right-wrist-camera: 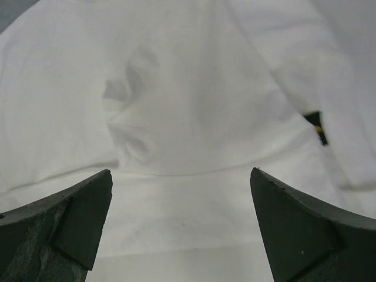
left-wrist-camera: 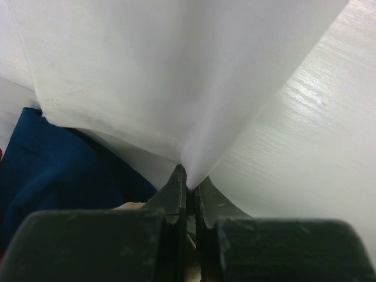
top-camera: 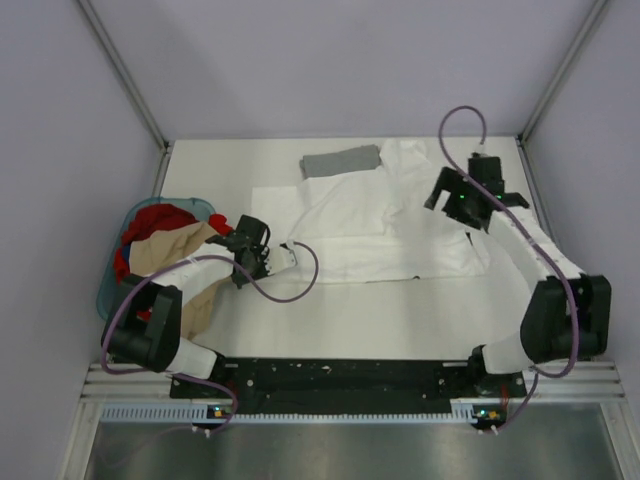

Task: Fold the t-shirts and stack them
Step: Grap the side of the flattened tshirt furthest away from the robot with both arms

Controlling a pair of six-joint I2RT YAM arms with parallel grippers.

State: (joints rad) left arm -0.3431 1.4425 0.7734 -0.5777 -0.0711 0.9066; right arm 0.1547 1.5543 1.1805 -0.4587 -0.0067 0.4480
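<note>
The right gripper moves back and down onto the white t-shirt's near corner (top-camera: 480, 267) beside the dark tag next and closes. My left gripper holds the white t-shirt's other end.
A white t-shirt (top-camera: 370, 225) lies spread across the middle of the table, print side hidden. A folded grey t-shirt (top-camera: 342, 161) lies at the back, touching the white one's far edge. My left gripper (top-camera: 268, 254) is shut on the white t-shirt's left edge; in the left wrist view the cloth (left-wrist-camera: 176, 76) rises taut from the closed jaws of the left gripper (left-wrist-camera: 188, 179). My right gripper (top-camera: 452, 200) is open above the shirt's right part; in the right wrist view the right gripper (right-wrist-camera: 181, 176) hangs over wrinkled white cloth (right-wrist-camera: 188, 117), its fingers apart.
A teal basket (top-camera: 110, 290) at the left holds red, tan and blue clothes (top-camera: 165, 235). Grey walls and metal rails close in the table on both sides. A small dark tag (right-wrist-camera: 317, 124) shows on the white cloth.
</note>
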